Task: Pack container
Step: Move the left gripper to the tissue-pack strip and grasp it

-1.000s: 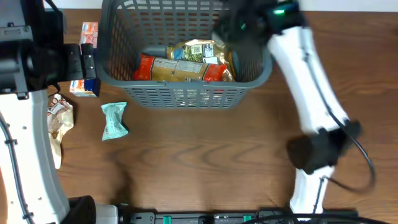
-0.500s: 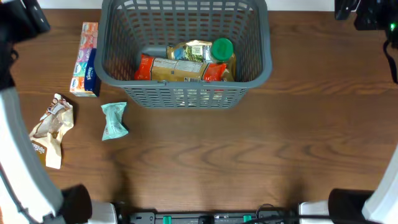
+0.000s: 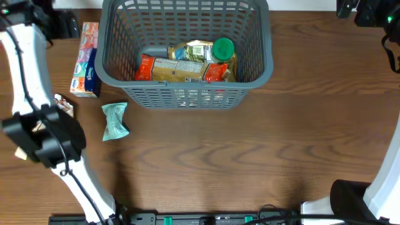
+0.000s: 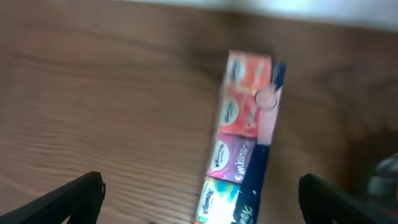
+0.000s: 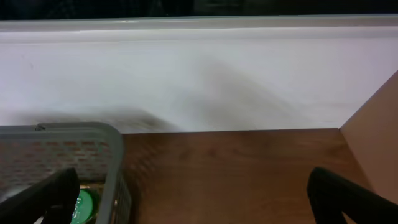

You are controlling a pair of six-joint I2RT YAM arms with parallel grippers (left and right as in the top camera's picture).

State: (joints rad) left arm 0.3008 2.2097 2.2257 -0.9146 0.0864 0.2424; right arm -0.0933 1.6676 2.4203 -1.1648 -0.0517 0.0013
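Note:
My left gripper is above the tissue pack, and the pack is to its right in the overhead view. I will lower the gripper that way onto the pack's purple middle (image 3: 84, 55) (image 4: 231, 155).
The container, a grey-blue slotted basket (image 3: 187, 92), stands at the back middle of the table. It holds several snack packets (image 3: 178, 67) and a green-lidded item (image 3: 223, 48). In the right wrist view its corner (image 5: 112, 158) and the green lid (image 5: 84, 205) show at lower left. My left gripper (image 3: 65, 25) is at the back left, open and empty, just above a colourful tissue pack (image 3: 86, 59), which lies between its fingers (image 4: 199, 190) in the left wrist view (image 4: 245, 130). My right gripper (image 3: 362, 9) is open and empty at the back right, beside the basket (image 5: 193, 193).
A teal packet (image 3: 115, 120) lies left of the basket's front. A beige packet (image 3: 61, 102) at the left edge is mostly hidden under my left arm (image 3: 37, 134). A white wall (image 5: 199, 81) runs behind the table.
My right arm left the basket and drew back to the back right, leaving the green-lidded item inside. My left arm swung in over the tissue pack and now covers the beige packet.

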